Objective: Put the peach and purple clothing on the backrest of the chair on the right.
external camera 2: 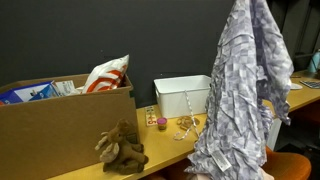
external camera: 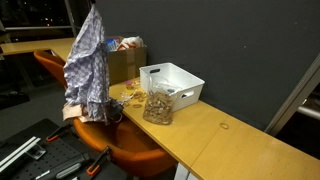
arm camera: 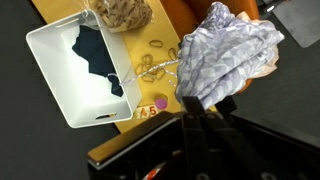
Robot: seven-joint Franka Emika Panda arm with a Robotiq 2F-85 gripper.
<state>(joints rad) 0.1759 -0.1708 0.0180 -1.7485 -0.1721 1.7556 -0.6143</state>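
Note:
The cloth's lower edge already hangs at the orange chair, so I should next lower toward it and release the clothing's top over it.
The clothing [external camera: 88, 65] is a pale purple and white checked garment that hangs bunched in the air from its top end. In both exterior views its lower edge reaches down to an orange chair [external camera: 130, 152], and I cannot tell whether it touches. The clothing fills the right side of an exterior view [external camera 2: 240, 90], with the orange chair [external camera 2: 292, 166] at the bottom right. In the wrist view my gripper [arm camera: 205, 102] is shut on the clothing [arm camera: 225, 50], with both fingers pinching its edge and orange chair fabric [arm camera: 268, 66] behind.
A wooden table [external camera: 215, 135] carries a white bin [external camera: 172, 82], a cardboard box [external camera: 125, 63] and a brown plush toy [external camera 2: 120, 148]. The bin [arm camera: 55, 85] holds a dark item [arm camera: 95, 55]. A second orange chair [external camera: 48, 62] stands behind. Small trinkets [arm camera: 150, 68] lie on the tabletop.

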